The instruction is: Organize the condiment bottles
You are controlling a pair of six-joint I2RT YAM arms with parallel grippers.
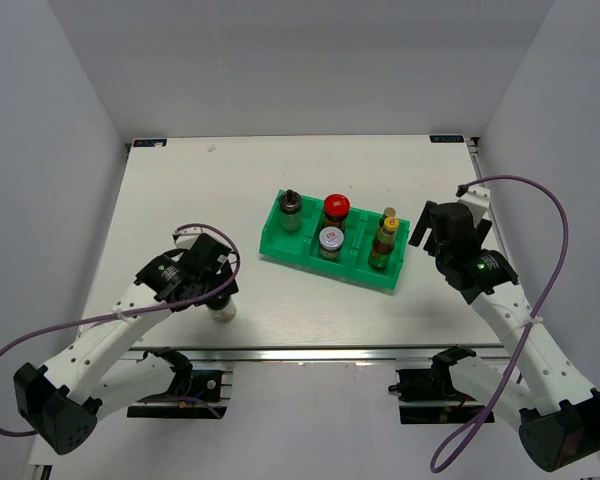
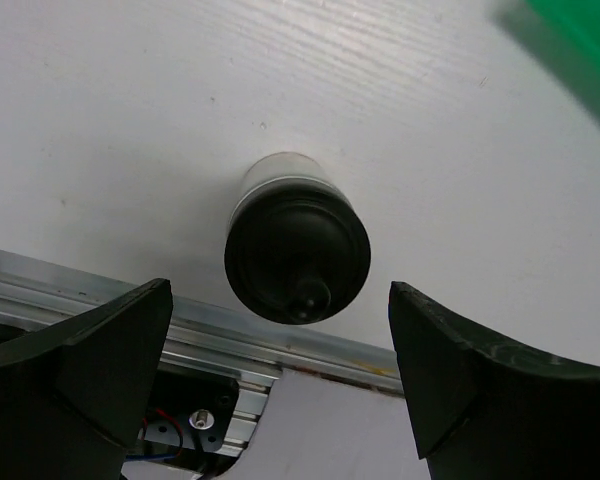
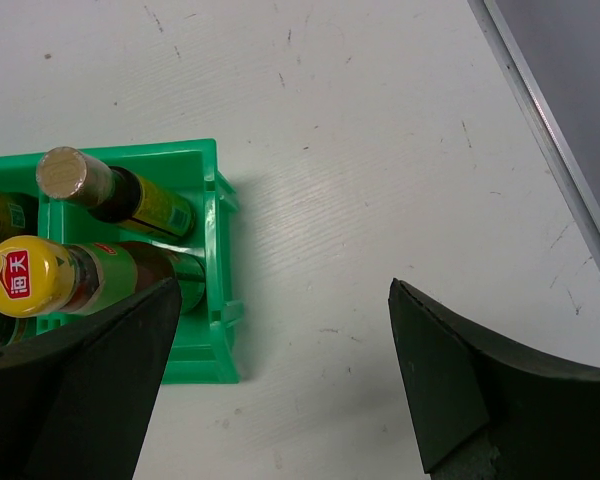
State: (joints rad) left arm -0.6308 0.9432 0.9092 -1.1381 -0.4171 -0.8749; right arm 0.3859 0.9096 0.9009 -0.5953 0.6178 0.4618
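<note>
My left gripper is open and next goes down until its fingers straddle the black cap of the lone shaker (image 2: 298, 250), as the cap sits ahead of the gap.
One black-capped shaker (image 2: 297, 262) (image 1: 221, 312) stands alone on the table near its front edge, also seen under my left arm. My left gripper (image 2: 280, 385) hovers above it, open, with the cap just ahead of the gap and touching neither finger. The green tray (image 1: 280, 243) holds the other condiment bottles. A black-capped shaker (image 1: 291, 210) is in the left compartment. A red-lidded jar (image 1: 336, 209) and a silver-lidded jar (image 1: 330, 241) share the middle one. Two slim sauce bottles (image 1: 384, 243) fill the right one. My right gripper (image 3: 280, 385) is open and empty beside the tray's right end (image 3: 215, 250).
The aluminium rail (image 2: 100, 300) along the table's front edge lies just below the lone shaker. In the right wrist view, the table's right edge (image 3: 550, 150) runs past the tray. White walls enclose the table on three sides.
</note>
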